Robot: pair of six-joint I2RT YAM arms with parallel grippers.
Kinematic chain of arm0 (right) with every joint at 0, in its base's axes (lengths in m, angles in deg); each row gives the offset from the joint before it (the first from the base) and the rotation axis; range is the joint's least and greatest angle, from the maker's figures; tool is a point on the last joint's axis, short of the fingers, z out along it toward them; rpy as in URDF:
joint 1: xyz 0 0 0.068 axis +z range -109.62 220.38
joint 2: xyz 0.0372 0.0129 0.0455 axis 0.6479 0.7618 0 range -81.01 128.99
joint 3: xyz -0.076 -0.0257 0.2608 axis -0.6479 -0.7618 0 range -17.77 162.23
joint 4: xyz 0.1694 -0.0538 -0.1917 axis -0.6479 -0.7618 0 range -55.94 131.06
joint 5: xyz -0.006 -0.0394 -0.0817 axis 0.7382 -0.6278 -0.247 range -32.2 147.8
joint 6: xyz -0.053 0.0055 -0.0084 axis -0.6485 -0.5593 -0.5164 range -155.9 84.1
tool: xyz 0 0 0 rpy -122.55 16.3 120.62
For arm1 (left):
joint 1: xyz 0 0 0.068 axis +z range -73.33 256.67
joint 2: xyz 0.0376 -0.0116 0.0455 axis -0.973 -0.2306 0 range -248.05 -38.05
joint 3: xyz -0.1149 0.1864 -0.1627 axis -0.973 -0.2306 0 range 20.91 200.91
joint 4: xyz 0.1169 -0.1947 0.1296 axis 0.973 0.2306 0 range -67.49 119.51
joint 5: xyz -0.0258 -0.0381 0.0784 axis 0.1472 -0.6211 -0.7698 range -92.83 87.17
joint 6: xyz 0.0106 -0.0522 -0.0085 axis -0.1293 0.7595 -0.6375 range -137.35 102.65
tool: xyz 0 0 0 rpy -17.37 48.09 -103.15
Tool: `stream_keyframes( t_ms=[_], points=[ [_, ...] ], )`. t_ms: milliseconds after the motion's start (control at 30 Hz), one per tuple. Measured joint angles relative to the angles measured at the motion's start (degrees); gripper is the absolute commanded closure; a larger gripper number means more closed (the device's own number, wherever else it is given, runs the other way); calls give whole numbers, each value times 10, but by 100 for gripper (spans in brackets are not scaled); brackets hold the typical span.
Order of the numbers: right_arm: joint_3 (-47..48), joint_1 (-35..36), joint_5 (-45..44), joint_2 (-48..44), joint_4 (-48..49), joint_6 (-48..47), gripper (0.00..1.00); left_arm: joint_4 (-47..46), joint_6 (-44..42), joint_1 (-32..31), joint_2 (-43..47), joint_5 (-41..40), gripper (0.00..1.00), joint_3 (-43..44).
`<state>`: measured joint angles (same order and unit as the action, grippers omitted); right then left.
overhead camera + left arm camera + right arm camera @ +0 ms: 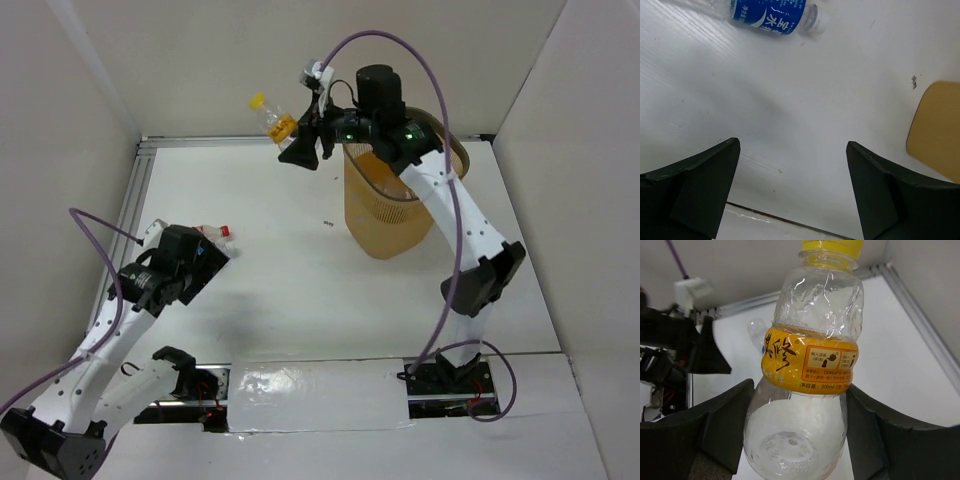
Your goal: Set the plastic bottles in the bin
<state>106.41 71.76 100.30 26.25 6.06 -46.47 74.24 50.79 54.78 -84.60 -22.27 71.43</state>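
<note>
Next I will swing my right gripper to the right in the top view, over the bin's opening, then open, as the see-through bottle still hangs outside the bin's rim.
My right gripper (298, 150) is shut on a see-through bottle with a yellow cap and orange-yellow label (272, 117), held in the air to the left of the bin (385, 225), outside its rim. In the right wrist view the fingers (725, 420) clamp the bottle's clear lower body (807, 365). My left gripper (220, 252) is open and empty low over the table at the left. A blue-labelled bottle (772, 12) lies beyond its open jaws, and the bin's base (935, 130) shows at the right. A small bottle with red on it (214, 232) lies partly hidden beside that gripper.
White walls enclose the table at the back and both sides, with a metal rail (140, 190) along the left edge. A small dark speck (328, 224) lies on the table left of the bin. A taped strip (320, 395) runs along the near edge.
</note>
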Motion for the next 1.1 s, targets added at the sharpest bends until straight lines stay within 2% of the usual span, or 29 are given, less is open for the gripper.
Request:
stream_keyframes(
  t_ms=[100,233,400,500,567,633,867,1100],
  points=[
    [-9,7,-10,-50,26,3,80,-3,28,33,-22,24,0,0],
    [-48,-8,-78,-100,57,21,81,-12,47,91,-50,55,0,0],
    [-86,-127,-145,-110,62,49,80,-52,58,179,-59,93,0,-17],
    [-110,-201,-162,-110,45,52,73,-63,59,199,-68,99,0,-23],
    [-118,-231,-161,-110,26,50,45,-76,60,203,-79,104,0,-30],
    [-129,-249,-152,-112,10,44,0,-83,62,209,-89,106,0,-37],
    [-200,-288,-111,-156,-25,13,0,-118,87,240,-104,109,0,-91],
    [-258,-368,-19,-242,-32,-19,0,-192,140,265,-112,108,0,-136]
  ],
)
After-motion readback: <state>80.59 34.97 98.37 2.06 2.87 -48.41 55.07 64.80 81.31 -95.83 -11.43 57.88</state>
